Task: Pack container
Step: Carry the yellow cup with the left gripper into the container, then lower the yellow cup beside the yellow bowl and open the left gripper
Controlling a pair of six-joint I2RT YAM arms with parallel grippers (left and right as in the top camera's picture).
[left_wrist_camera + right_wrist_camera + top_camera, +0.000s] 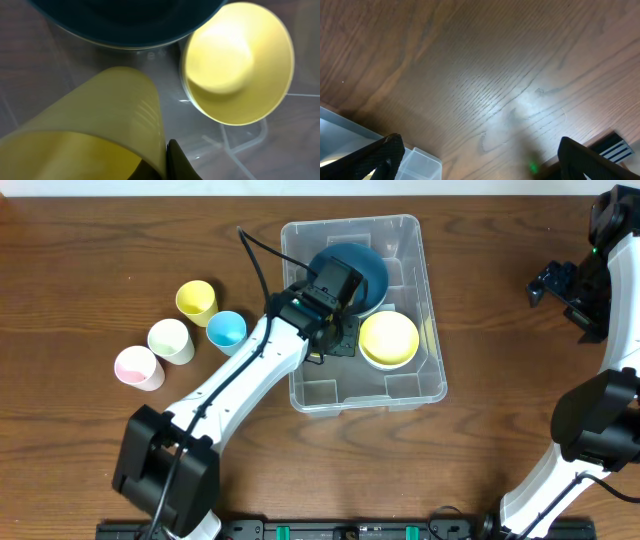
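The left gripper brings the yellow cup (100,120) down into the open gap beside both bowls next and releases the cup's rim. The bare container bottom there lies below the gripper.
The clear plastic container (420,240) stands mid-table. In it lie a dark blue bowl (365,265) at the far end and a yellow bowl (388,338) nearer. My left gripper (335,325) reaches into the container beside both bowls. In the left wrist view it (162,165) is shut on the rim of a yellow cup (100,120), tilted on its side above the container floor, with the yellow bowl (240,60) and blue bowl (125,20) beyond. My right gripper (560,285) is open and empty over bare wood at the far right (485,160).
Several cups stand on the table left of the container: yellow (196,300), blue (227,329), pale green (170,340) and pink (137,367). A corner of the container (420,162) shows at the lower left of the right wrist view.
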